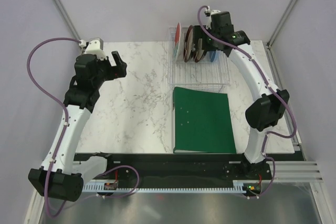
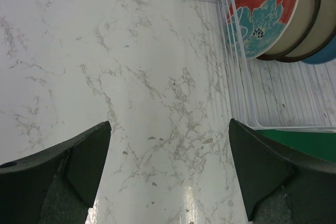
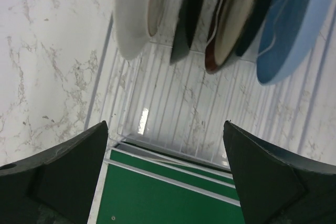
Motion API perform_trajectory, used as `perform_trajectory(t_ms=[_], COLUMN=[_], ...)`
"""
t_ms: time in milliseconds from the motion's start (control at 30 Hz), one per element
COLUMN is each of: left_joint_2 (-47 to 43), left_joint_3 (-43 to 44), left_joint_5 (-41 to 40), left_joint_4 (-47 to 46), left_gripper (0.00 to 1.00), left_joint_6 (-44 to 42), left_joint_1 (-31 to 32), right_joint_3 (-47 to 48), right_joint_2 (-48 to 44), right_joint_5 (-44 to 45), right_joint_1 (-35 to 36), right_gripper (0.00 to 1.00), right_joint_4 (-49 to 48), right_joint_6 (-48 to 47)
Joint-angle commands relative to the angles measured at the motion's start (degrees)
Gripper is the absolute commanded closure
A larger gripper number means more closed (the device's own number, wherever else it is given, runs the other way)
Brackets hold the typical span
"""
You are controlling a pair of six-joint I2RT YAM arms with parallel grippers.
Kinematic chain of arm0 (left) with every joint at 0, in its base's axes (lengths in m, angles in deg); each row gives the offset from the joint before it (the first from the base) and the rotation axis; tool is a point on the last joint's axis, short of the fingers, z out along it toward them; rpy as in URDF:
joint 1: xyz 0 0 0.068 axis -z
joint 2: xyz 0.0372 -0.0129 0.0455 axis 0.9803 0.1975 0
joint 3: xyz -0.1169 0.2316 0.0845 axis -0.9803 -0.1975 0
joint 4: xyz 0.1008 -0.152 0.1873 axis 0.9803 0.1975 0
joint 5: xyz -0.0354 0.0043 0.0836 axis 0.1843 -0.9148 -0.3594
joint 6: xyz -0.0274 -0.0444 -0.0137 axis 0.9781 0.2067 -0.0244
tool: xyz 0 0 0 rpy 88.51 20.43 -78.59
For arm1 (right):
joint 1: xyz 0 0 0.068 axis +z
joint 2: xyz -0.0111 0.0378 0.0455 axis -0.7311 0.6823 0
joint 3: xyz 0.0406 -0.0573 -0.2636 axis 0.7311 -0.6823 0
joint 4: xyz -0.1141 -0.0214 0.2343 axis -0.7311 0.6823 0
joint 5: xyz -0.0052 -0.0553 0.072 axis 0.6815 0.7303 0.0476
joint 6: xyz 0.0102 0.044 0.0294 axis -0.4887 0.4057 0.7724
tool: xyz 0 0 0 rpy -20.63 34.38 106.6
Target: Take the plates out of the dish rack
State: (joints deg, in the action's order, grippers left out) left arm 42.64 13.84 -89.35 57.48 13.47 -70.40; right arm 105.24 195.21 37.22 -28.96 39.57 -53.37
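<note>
The red plate stands at the end of the row of plates, so next the robot's right gripper will go left in the top view and tilt outward onto the red plate's near rim.
The clear dish rack (image 1: 202, 74) stands at the table's back right. The plates stand upright at its far end: a red one with a teal flower (image 2: 265, 11), a dark-rimmed cream one (image 2: 294, 24) with what looks like a second dark rim behind it, and a light blue one (image 2: 324, 53). From the right wrist they hang at the top: the pale back of the red plate (image 3: 136, 14), the dark-rimmed plate (image 3: 231, 22) and the blue plate (image 3: 294, 24). My right gripper (image 1: 199, 40) is open and empty just above the plates (image 3: 165, 171). My left gripper (image 1: 116, 66) is open and empty over bare marble (image 2: 170, 177), left of the rack.
A flat green folder (image 1: 203, 120) lies right in front of the rack and touches its near edge; it also shows in the right wrist view (image 3: 168, 198). The white marble table (image 1: 136, 108) runs left of both. Metal frame posts stand at the back corners.
</note>
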Motion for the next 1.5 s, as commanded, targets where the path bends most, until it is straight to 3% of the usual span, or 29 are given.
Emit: perform_trajectory(t_ms=[0,100,167,200,267,300,367,433,567,667,900,1067,1267,1467], left_joint_2=[0.93,1.72,2.07,2.25,2.25,2.33,3.12,3.39,4.09,5.23,7.52,10.06,10.60,11.21], left_joint_3=[2.03,2.74,3.26,3.61,3.70,3.53,3.62,3.79,3.27,3.09,2.56,2.56,2.39,2.83], left_joint_5=[1.37,1.37,1.54,1.63,1.46,1.20,1.45,2.07,2.16,2.07,-1.53,-1.80,-2.23,-2.41], left_joint_4=[1.95,1.96,2.04,1.96,2.04,1.96,1.95,2.04,1.69,1.78,0.99,0.55,-0.15,-0.33], left_gripper=[0.00,0.00,0.00,0.00,0.00,0.00,0.00,0.00,0.00,0.00,0.00,0.00,0.00,0.00], left_joint_6=[1.84,2.01,1.84,1.75,1.75,1.84,1.92,2.01,2.28,2.28,2.36,3.07,2.54,2.10], left_joint_1=[0.05,0.05,0.05,0.05,0.05,0.05,0.05,0.05,0.05,0.05,0.05,0.05,0.05,0.05], right_joint_3=[10.22,13.94,16.21,16.31,9.95,5.98,-3.50,-0.58,17.32,24.11,26.59,27.39,28.44,28.80], right_joint_2=[5.60,6.58,6.76,6.41,4.31,1.17,-1.41,1.29,12.19,18.52,25.90,30.39,33.38,34.70], right_joint_5=[3.10,4.32,10.10,19.35,23.56,28.36,23.36,17.19,22.44,25.05,39.71,45.19,46.16,41.16], right_joint_1=[4.47,6.76,8.77,9.92,12.47,12.48,10.20,9.93,12.65,13.79,16.78,17.49,16.87,14.85], right_gripper=[0.02,0.02,0.02,0.02,0.02,0.02,0.02,0.02,0.02,0.02,0.02,0.02,0.02,0.03], right_joint_4=[3.06,2.89,3.15,2.63,-1.92,-8.82,-16.42,-16.55,-9.77,-9.24,-13.98,-17.50,-21.89,-23.57], right_joint_6=[-1.98,-2.07,-2.50,-4.60,-7.43,-2.04,-0.22,-0.83,-4.52,-5.76,-11.72,-13.67,-15.26,-11.30])
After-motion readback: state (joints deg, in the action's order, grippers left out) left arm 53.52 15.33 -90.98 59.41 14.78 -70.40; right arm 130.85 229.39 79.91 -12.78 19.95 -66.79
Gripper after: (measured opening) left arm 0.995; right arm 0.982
